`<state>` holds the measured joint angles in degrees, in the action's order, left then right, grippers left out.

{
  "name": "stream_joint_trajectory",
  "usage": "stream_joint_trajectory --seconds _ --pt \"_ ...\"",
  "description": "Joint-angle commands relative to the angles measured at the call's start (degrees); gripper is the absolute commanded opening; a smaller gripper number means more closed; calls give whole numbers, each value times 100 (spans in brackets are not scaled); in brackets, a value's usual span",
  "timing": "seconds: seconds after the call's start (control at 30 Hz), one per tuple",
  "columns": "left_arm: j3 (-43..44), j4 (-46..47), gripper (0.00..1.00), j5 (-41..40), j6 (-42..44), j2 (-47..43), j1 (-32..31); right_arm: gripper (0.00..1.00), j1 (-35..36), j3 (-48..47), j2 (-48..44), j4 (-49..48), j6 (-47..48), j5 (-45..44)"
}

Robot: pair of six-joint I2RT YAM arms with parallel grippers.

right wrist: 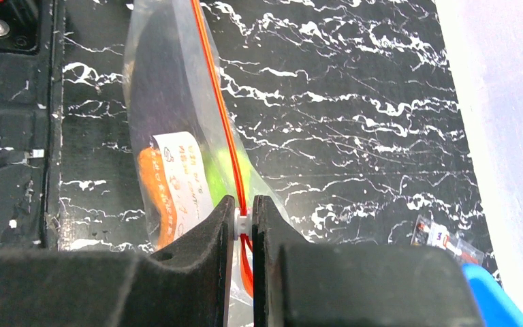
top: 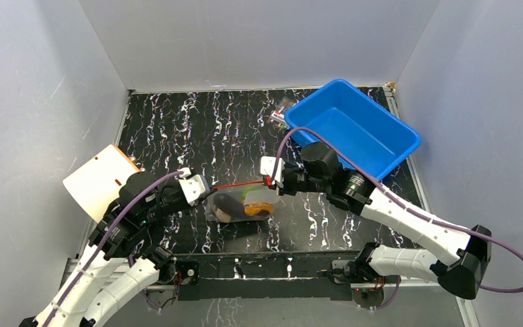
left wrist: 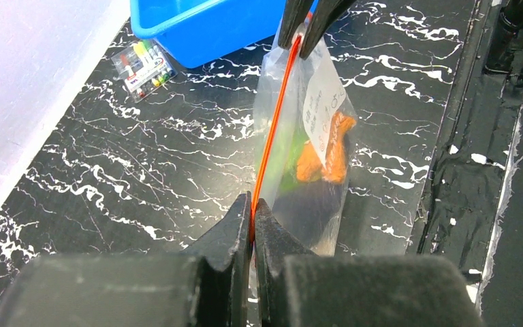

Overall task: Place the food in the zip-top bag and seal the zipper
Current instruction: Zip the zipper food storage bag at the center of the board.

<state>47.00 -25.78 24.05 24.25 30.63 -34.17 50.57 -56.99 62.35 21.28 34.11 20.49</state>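
I will next pull the slider (right wrist: 242, 220) along the zipper's open tail with my right gripper. I will then lower it outward and let go, because the tabletop by the blue bin (right wrist: 361, 214) is outward and below.
The zip-top bag (top: 242, 204) hangs just above the table between both grippers, its zipper (top: 238, 184) stretched taut as a red-orange line. Inside lie the food pieces: a dark eggplant (top: 226, 206), an orange piece (top: 255, 210) and a green piece (top: 250, 194). My left gripper (top: 208, 191) is shut on the zipper's left end (left wrist: 252, 204). My right gripper (top: 270, 180) is shut on the zipper's right end, pinching its white slider (right wrist: 242, 220). The left wrist view shows the bag (left wrist: 313, 136), white label and orange food (left wrist: 327, 153). The right wrist view shows the zipper (right wrist: 214, 88) and the bag (right wrist: 170, 102).
A blue bin (top: 357, 126) stands at the back right. A small clear packet of colourful sticks (top: 282, 109) lies beside its left corner, also showing in the left wrist view (left wrist: 143, 66). A white and orange box (top: 99, 180) sits at the left edge.
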Motion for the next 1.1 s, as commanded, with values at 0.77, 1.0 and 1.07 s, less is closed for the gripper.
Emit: stream_joint_trajectory --seconds 0.77,1.0,1.07 --pt "196 -281 0 -557 400 -189 15 0 -168 -726 -802 2723 95 -2142" --pt "208 -373 0 -626 452 -218 15 0 -174 -1185 -759 3560 51 -2499" --pt "200 -359 0 -652 410 -195 16 0 -172 -1156 -824 3619 23 -2642"
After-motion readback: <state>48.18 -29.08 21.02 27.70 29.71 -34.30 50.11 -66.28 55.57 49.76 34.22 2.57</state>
